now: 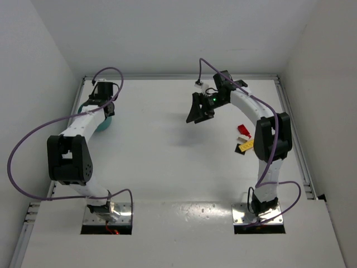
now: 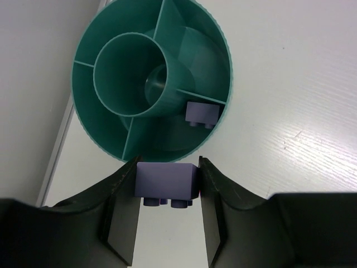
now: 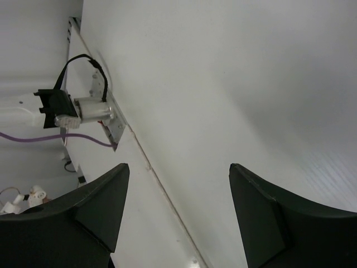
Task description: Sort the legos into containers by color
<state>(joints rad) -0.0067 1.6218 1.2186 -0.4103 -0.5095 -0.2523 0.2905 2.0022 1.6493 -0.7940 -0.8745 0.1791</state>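
The teal bowl's near section (image 2: 164, 135) has another purple brick in it, so the robot's left gripper should next move outward past the bowl's near rim and let go of the purple lego brick (image 2: 166, 180) there.
In the left wrist view my left gripper (image 2: 167, 180) is shut on a purple lego brick (image 2: 166, 180), studs toward the bottom of the picture, just outside the near rim of the teal bowl (image 2: 89, 134). A second purple brick (image 2: 201, 114) lies in the bowl's right compartment. In the top view the left gripper (image 1: 101, 100) is by the bowl (image 1: 104, 125) at the far left. My right gripper (image 1: 199, 113) is open and empty, raised above the table's middle back; its jaws stand wide apart in the right wrist view (image 3: 178, 184). A red brick (image 1: 243, 130) and a yellow brick (image 1: 246, 145) lie beside the right arm.
A small black piece (image 1: 238, 148) lies next to the yellow brick. White walls enclose the table on the left, back and right. Purple cables loop from both arms. The right wrist view shows the left arm's base mount (image 3: 95, 110) and a table seam.
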